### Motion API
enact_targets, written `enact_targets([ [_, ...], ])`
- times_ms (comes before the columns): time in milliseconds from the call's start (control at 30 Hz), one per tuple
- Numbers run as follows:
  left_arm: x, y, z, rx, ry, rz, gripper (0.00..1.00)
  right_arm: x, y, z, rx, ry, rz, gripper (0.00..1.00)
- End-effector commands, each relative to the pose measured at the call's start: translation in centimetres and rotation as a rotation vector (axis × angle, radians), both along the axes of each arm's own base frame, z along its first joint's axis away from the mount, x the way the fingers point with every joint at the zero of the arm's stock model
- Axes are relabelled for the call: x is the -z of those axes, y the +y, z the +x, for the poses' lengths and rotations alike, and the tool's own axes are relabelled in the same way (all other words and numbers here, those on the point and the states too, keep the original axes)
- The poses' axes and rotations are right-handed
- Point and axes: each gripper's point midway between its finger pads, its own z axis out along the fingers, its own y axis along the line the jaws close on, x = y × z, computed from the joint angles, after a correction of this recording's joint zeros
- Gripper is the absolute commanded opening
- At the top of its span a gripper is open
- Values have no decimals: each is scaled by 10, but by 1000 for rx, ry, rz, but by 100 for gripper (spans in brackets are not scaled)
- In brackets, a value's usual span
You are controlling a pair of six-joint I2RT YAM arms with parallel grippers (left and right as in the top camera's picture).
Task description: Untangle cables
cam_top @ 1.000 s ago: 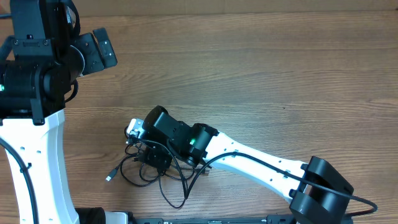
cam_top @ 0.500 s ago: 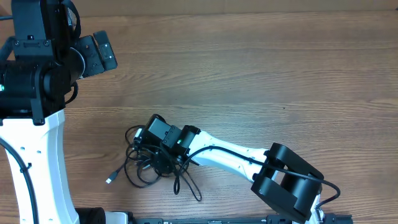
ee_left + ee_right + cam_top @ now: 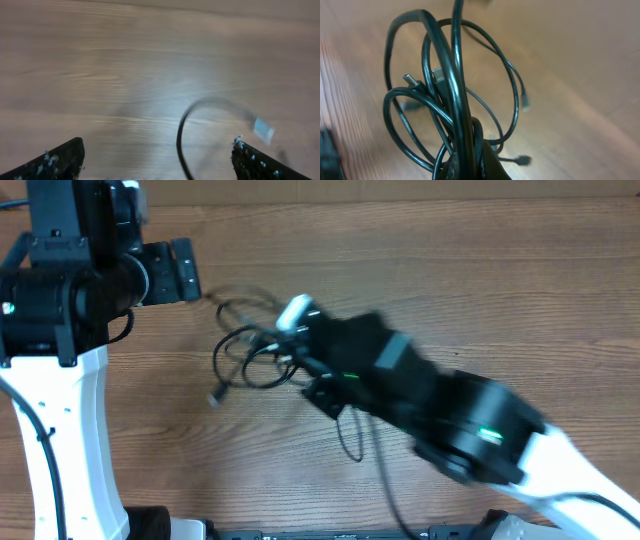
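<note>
Next, my right gripper will swing toward the right in the overhead view, return, and release the cables over the wood below them, since their loops hang tangled.
The cables [image 3: 245, 345] are a tangle of thin black loops, lifted off the wood left of centre in the overhead view, with one plug tip [image 3: 215, 397] dangling low. My right gripper [image 3: 303, 358], blurred with motion, is shut on the cables. In the right wrist view the cables [image 3: 451, 85] rise from between my shut right gripper [image 3: 470, 162], and a small plug [image 3: 524, 160] hangs to the right. My left gripper [image 3: 186, 270] stands open at the far left, apart from the bundle. In the left wrist view one cable loop [image 3: 181, 131] curves between the open left gripper [image 3: 157, 152].
The wooden table [image 3: 480, 270] stretches bare to the right and far side. My left arm's white base column [image 3: 60, 440] stands along the left edge. A pale plug [image 3: 263, 129] lies blurred near the left gripper's right finger.
The right gripper has shut on the cables and swung up and away from the near edge, carrying the bundle toward the left gripper. The left gripper has shifted slightly right.
</note>
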Motion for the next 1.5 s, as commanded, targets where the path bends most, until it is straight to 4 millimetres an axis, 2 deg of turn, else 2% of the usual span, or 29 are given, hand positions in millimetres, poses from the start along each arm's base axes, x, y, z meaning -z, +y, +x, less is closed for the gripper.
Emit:
enact_targets([
  [0, 3, -66, -1, 483, -16, -136, 95, -50, -46, -1, 105, -58, 135, 4],
  [100, -12, -121, -25, 868, -93, -355, 98, -56, -70, -8, 129, -55, 150, 4],
  [167, -22, -138, -34, 985, -132, -464, 99, -52, -80, -10, 145, -43, 132, 4],
  [200, -24, -144, -35, 1014, -137, -510, 99, -50, -82, -10, 150, -36, 122, 4],
  [333, -11, -157, -30, 1040, -82, -552, 100, -45, -84, -10, 154, -24, 107, 4],
  [500, -5, -191, -35, 1143, -69, -551, 100, -44, -84, -10, 154, -22, 104, 4],
  [533, -4, -198, -35, 1167, -79, -540, 97, -44, -84, -11, 154, -19, 101, 4],
  [567, -4, -201, -35, 1177, -86, -533, 82, -43, -84, -11, 154, -18, 98, 4],
  [600, -4, -205, -34, 1191, -97, -524, 41, -41, -85, -11, 154, -14, 93, 4],
  [633, -3, -207, -33, 1195, -104, -510, 4, -40, -85, -12, 154, -10, 88, 4],
  [667, -1, -207, -30, 1184, -100, -495, 4, -38, -86, -12, 155, -5, 81, 4],
  [733, 10, -191, -13, 1044, -41, -426, 4, -34, -90, -12, 171, 0, 61, 4],
  [833, 19, -134, 13, 710, 28, -300, 4, -33, -99, -5, 226, -21, 38, 4],
  [900, 15, -96, 15, 550, 32, -244, 4, -34, -108, 4, 264, -31, 33, 4],
  [967, 6, -61, 8, 434, 18, -202, 4, -33, -122, 19, 332, -31, 28, 4],
  [1067, -12, 2, -13, 213, -21, -189, 4, -19, -170, 66, 522, 13, 16, 4],
  [1100, -16, 16, -18, 166, -30, -190, 4, -14, -183, 77, 563, 33, 20, 4],
  [1167, -22, 54, -33, 25, -47, -196, 4, 1, -220, 103, 659, 96, 38, 4],
  [1200, -26, 80, -44, -71, -66, -195, 4, 11, -243, 116, 713, 141, 54, 4],
  [1267, -31, 102, -55, -165, -88, -201, 4, 23, -269, 128, 769, 188, 73, 4],
  [1300, -34, 111, -59, -202, -101, -207, 4, 30, -288, 134, 820, 218, 92, 4],
  [1367, -41, 115, -64, -214, -138, -252, 4, 38, -302, 140, 834, 258, 127, 4],
  [1467, -45, 117, -65, -219, -155, -232, 4, 41, -310, 148, 856, 254, 126, 4],
])
